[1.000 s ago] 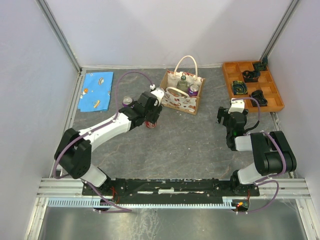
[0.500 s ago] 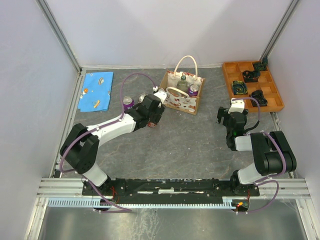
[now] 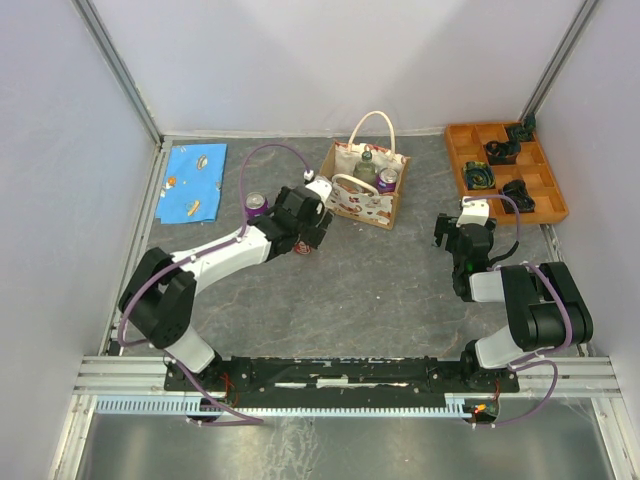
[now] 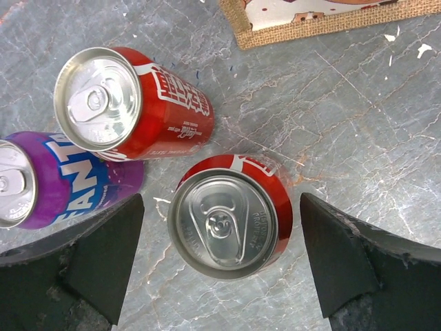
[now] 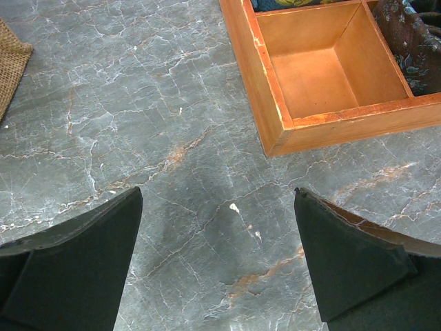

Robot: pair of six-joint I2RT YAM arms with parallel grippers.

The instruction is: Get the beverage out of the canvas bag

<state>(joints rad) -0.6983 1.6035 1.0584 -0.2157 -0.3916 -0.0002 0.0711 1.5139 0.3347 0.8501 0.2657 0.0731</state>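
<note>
The bottle is still standing inside the bag. My left gripper will next lift clear of the red can, move outward over the bag and go down onto the bottle's top (image 3: 367,154).
The cream canvas bag (image 3: 366,190) with a red-and-brown print stands at the back middle; its base edge shows in the left wrist view (image 4: 324,21). Inside it stand a bottle (image 3: 366,164) and a purple can (image 3: 388,180). My left gripper (image 3: 307,237) is open just left of the bag. Its jaws stand either side of an upright red can (image 4: 231,217) on the table without touching it (image 4: 220,201). A second red can (image 4: 131,103) and a purple Fanta can (image 4: 48,179) stand beside it. My right gripper (image 3: 460,232) is open and empty above bare table (image 5: 217,194).
An orange compartment tray (image 3: 505,170) with dark items sits at the back right; its near corner shows in the right wrist view (image 5: 275,131). A blue cloth (image 3: 192,182) lies at the back left. White walls enclose the grey table.
My left gripper has shifted slightly toward the bag above the cans on the table and now hides a can left of the bag. The right arm has not moved.
</note>
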